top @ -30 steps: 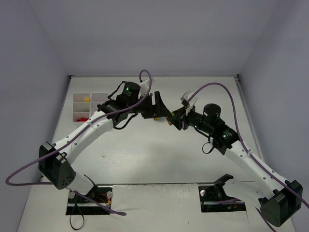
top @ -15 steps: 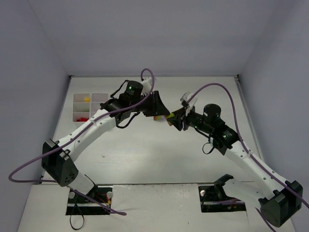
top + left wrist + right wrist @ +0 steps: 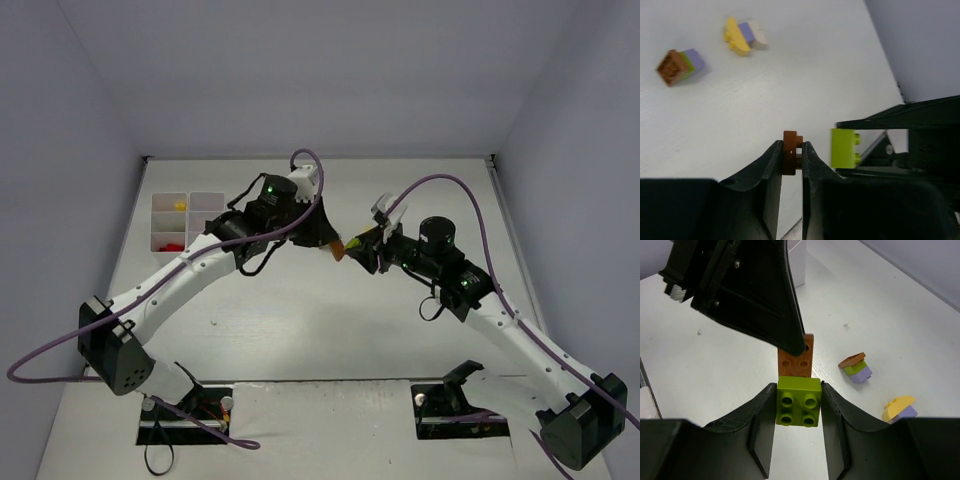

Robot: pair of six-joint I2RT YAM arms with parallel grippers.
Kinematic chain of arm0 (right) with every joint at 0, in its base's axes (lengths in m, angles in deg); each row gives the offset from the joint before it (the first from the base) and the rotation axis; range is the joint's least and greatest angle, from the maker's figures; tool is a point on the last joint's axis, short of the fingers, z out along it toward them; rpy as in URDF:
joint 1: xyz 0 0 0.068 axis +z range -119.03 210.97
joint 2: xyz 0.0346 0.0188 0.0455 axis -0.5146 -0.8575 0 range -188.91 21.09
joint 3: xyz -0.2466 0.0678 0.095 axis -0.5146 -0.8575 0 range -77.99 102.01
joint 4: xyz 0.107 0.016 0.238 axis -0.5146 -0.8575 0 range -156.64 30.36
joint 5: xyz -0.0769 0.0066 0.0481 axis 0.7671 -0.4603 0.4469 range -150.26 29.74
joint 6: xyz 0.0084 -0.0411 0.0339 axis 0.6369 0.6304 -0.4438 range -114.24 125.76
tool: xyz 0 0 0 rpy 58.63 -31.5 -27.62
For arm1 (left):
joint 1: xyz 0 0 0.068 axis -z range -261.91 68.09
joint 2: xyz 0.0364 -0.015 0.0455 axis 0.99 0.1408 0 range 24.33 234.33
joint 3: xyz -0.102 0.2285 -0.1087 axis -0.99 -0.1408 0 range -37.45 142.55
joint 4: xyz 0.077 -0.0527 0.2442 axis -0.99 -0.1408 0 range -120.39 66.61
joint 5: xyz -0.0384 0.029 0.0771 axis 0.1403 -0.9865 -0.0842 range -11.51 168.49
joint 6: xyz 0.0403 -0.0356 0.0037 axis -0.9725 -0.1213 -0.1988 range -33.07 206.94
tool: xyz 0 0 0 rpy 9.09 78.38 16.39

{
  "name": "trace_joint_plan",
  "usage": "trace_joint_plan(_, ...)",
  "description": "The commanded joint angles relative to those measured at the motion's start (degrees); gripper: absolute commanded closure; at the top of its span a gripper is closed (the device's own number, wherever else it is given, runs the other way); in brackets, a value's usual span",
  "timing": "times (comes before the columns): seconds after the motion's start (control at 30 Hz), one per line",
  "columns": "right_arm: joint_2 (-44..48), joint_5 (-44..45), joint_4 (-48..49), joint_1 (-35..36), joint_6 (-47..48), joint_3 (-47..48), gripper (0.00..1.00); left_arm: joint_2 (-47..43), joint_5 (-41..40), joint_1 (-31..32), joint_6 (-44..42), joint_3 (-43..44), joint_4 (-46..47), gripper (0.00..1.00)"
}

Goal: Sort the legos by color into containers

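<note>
The robot's left gripper should next swing over the closer container's near end (image 3: 197, 238), which is to the gripper's left in the top view, to let go of the brown-orange lego apart from the red lego.
Above the table's middle, my left gripper (image 3: 334, 244) is shut on a thin brown-orange lego (image 3: 789, 152), pinched between both fingertips. Facing it, my right gripper (image 3: 362, 243) is shut on a lime green lego (image 3: 799, 401), studs toward its camera. In the right wrist view the brown-orange lego (image 3: 796, 358) shows just behind the green one, under the left gripper's black fingers (image 3: 765, 305). From the left wrist, the green lego (image 3: 844, 148) sits a small gap to the right of the brown one. The white containers (image 3: 188, 213) stand at the far left, holding a yellow lego (image 3: 180, 205) and a red lego (image 3: 172, 243).
Two small stacks lie on the table under the grippers: a brown, green and lilac stack (image 3: 680, 65) and a yellow, lilac and white stack (image 3: 745, 36). The right wrist also sees them, the three-colour stack (image 3: 856, 367) and the yellow-topped stack (image 3: 900, 408). Walls enclose the table.
My left gripper's jaws have gone from wide open to shut on the brown-orange lego. The left arm shifted slightly; the right gripper has kept its grip on the green lego.
</note>
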Motion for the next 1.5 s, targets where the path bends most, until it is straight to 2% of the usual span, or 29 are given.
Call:
trace_joint_plan(0.0, 1.6, 0.12, 3.05, -0.15, 0.53, 0.15, 1.0, -3.43, -10.29, -1.18, -6.88, -1.49, -2.49, 1.0)
trace_joint_plan(0.17, 1.6, 0.21, 2.79, -0.15, 0.35, 0.32, 1.0, -4.66, -17.32, -1.18, -9.26, -4.13, -4.33, 1.0)
trace_joint_plan(0.3, 1.16, 0.3, 2.35, -0.15, 0.53, 0.85, 1.0, -8.25, -28.19, -2.32, -9.36, -6.49, -6.18, 1.0)
trace_joint_plan(0.4, 1.16, 0.56, 2.17, -0.07, 0.27, 0.85, 1.0, -12.11, -33.92, -7.14, -5.69, -9.48, -7.93, 1.0)
trace_joint_plan(0.47, 1.07, 0.83, 2.17, -0.15, -0.09, 0.41, 1.0, -14.14, -34.82, -17.04, -2.0, -11.42, -9.77, 1.0)
trace_joint_plan(0.5, 1.07, 0.83, 2.17, -0.15, -0.09, 0.41, 1.0, -14.59, -34.91, -17.09, -0.75, -11.95, -10.31, 1.0)
trace_joint_plan(0.53, 0.9, 0.83, 2.17, -0.15, -0.35, 0.32, 1.0, -14.85, -34.91, -21.26, -0.13, -12.3, -10.75, 1.0)
trace_joint_plan(0.63, 0.9, 1.0, 2.26, -0.15, -0.61, -0.12, 1.0, -14.77, -35.61, -26.99, 2.42, -13.01, -11.55, 1.0)
trace_joint_plan(0.77, 1.34, 1.18, 2.26, -0.15, -0.44, -0.73, 1.0, -11.52, -34.65, -31.93, 5.49, -12.92, -10.49, 1.0)
trace_joint_plan(0.93, 2.48, 1.27, 2.26, -0.07, -0.7, -1.52, 1.0, -6.95, -36.04, -33.78, 8.13, -12.22, -7.77, 1.0)
trace_joint_plan(1.17, 4.06, 2.58, 1.65, -0.24, -0.53, -2.67, 1.0, -0.8, -39.57, -34.23, 12.53, -9.41, -8.47, 0.98)
trace_joint_plan(1.47, 4.06, 3.11, 1.03, -0.33, -0.35, -2.49, 1.0, 3.51, -40.44, -34.4, 15.16, -8.44, -7.59, 0.89)
